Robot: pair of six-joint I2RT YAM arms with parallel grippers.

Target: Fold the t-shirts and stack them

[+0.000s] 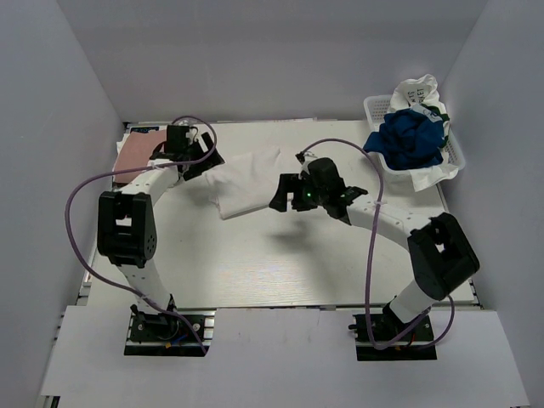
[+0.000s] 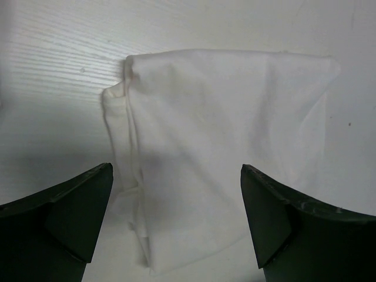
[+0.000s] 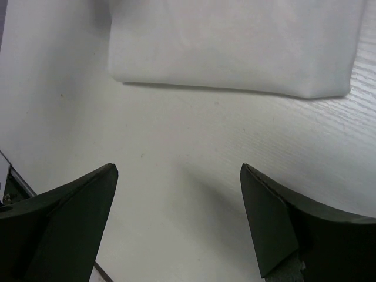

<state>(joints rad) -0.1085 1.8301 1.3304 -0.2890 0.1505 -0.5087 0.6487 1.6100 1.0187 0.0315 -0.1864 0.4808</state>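
Note:
I will lower my left gripper and shift it away from the salmon-pink t-shirt onto the white t-shirt's layered side edge (image 1: 235, 157) (image 2: 136, 176), because that edge runs between its open fingers.
A white t-shirt (image 1: 245, 180) lies folded into a rectangle on the table, between my two grippers. It lies in the middle of the left wrist view (image 2: 217, 147) and fills the top of the right wrist view (image 3: 235, 47). My left gripper (image 1: 206, 161) is open and empty just left of the shirt, its jaws over the shirt's near edge (image 2: 176, 200). My right gripper (image 1: 280, 194) is open and empty over bare table, right of the shirt (image 3: 176, 200). A salmon-pink t-shirt (image 1: 138, 154) lies folded at the far left. A blue t-shirt (image 1: 410, 138) and a white and green one (image 1: 418, 92) are bunched in the basket.
A white plastic basket (image 1: 372, 107) stands at the back right corner of the table. Grey walls close in the table on three sides. Purple cables loop over both arms.

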